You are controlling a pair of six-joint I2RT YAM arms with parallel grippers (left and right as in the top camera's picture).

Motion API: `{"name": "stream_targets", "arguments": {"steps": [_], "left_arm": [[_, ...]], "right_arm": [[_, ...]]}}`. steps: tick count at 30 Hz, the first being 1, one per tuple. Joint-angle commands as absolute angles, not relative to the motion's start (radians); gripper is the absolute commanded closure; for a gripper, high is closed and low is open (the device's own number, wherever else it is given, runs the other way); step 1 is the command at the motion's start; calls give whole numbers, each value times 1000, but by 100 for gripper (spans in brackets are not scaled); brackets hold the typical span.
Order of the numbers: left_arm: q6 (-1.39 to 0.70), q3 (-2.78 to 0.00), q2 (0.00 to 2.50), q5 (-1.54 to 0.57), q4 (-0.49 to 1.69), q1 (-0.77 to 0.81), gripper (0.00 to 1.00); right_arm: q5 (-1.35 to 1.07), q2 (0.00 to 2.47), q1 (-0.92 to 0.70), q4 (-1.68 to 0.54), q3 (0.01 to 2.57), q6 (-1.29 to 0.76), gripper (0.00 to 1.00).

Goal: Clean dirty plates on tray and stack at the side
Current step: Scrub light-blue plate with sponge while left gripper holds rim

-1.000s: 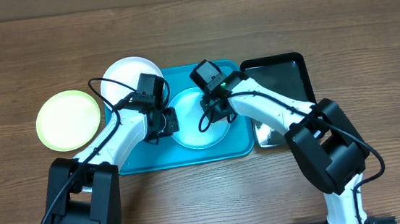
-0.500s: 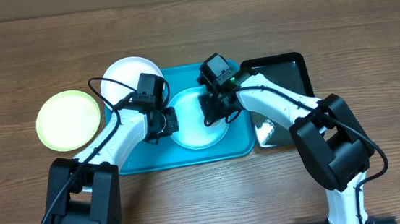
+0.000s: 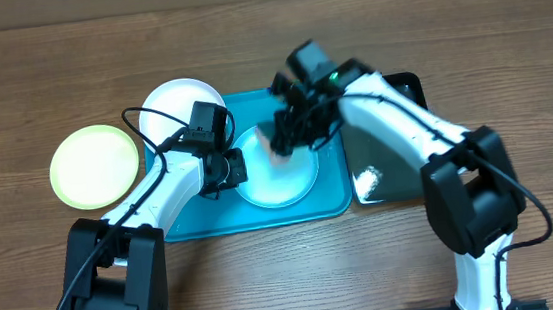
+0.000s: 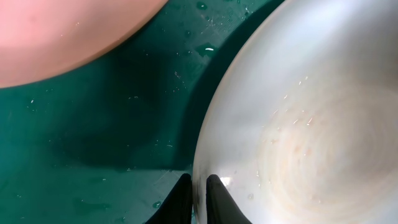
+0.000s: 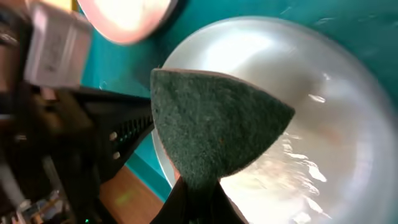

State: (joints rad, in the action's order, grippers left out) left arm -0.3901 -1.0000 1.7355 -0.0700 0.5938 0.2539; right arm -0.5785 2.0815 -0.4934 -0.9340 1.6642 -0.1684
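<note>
The right gripper lowers the scouring pad onto the light blue plate next. Then it releases the pad on the side facing the black tray.
The light blue plate [image 3: 281, 180] lies on the teal tray [image 3: 333, 202]. My left gripper [image 3: 236, 169] is shut on this plate's left rim; the left wrist view shows both fingers [image 4: 198, 198] pinching the rim of the plate [image 4: 298, 124]. My right gripper [image 3: 290, 134] is shut on a dark green scouring pad [image 5: 211, 127] and holds it above the plate [image 5: 323, 112]. The white plate [image 3: 174, 102] lies at the tray's far left corner, partly over its rim. The lime-green-rimmed plate [image 3: 95, 167] sits on the table to the left.
A glossy black tray [image 3: 393, 105] lies right of the teal tray, with something shiny [image 3: 367, 179] at its near end. The wooden table [image 3: 265, 25] extends behind and in front.
My right gripper with the pad has lifted off the light blue plate and moved toward the far side. The left gripper and the plates have not moved.
</note>
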Motion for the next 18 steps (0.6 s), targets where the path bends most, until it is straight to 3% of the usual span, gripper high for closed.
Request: {"name": "stream_targets", "arguments": {"steps": [1, 7, 12, 18], "left_arm": [[-393, -989, 1746, -71, 589, 257, 88], [-393, -989, 1746, -71, 586, 257, 88], [-393, -989, 1746, -71, 587, 257, 88], [-393, -989, 1746, -71, 586, 257, 88]], "right_arm": [[-560, 2042, -459, -978, 1692, -123, 96], [-409, 2045, -465, -962, 1625, -96, 96], [-398, 2046, -505, -815, 1530, 66, 96], [-286, 2056, -525, -681, 1455, 110, 96]]}}
